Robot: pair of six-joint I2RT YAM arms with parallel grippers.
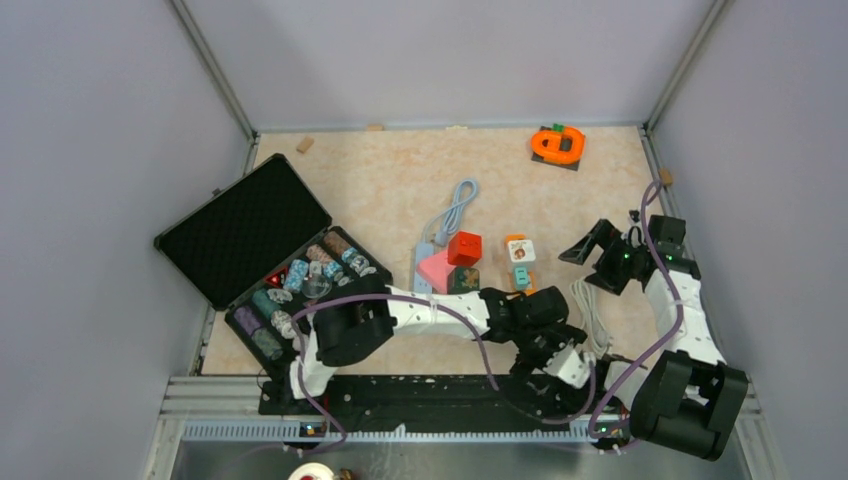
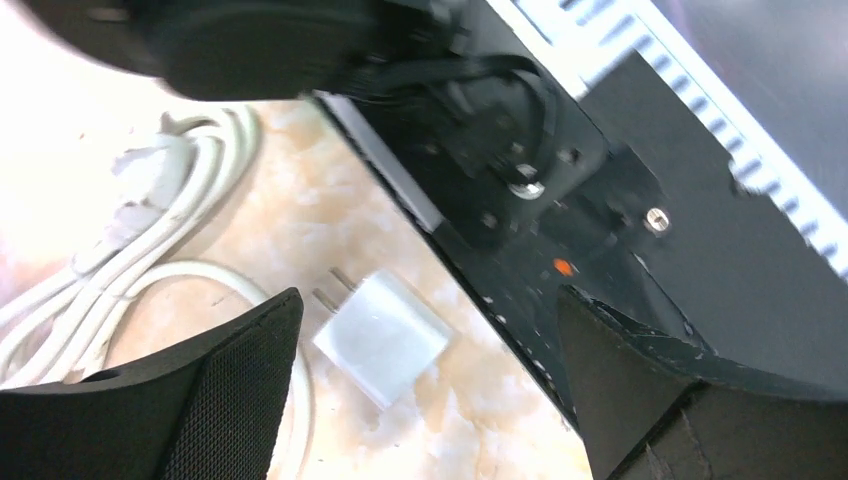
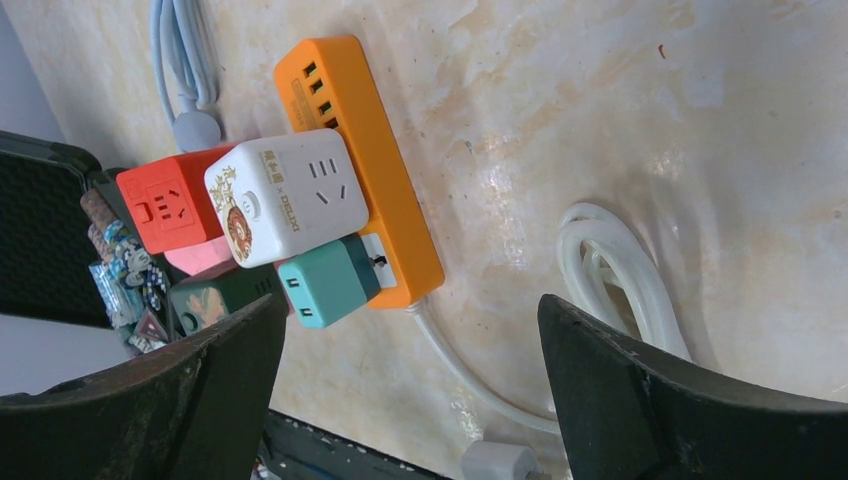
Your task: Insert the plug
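Note:
Next, my left gripper will turn and lower over the white plug's body (image 2: 383,337), a finger to each side of the plug, then close, because the plug lies at an angle between the open fingers.
A white plug (image 2: 380,335) with two metal prongs lies flat on the marble tabletop, close to the black base rail (image 2: 620,220). My left gripper (image 2: 428,300) hangs open over it, one finger on each side, touching nothing; from above it (image 1: 560,355) is near the table's front edge. The orange power strip (image 3: 370,180) carries a white cube adapter (image 3: 280,195) and a teal adapter (image 3: 325,280). My right gripper (image 3: 412,300) is open and empty, to the right of the strip (image 1: 595,258). A white plug body (image 3: 500,463) shows at the bottom edge of the right wrist view.
A coiled white cable (image 3: 620,270) lies right of the strip (image 1: 590,310). Red (image 3: 170,200), pink and dark green cubes crowd the strip's left. An open black case (image 1: 250,235) with several small items sits at the left, and an orange object (image 1: 557,145) at the back.

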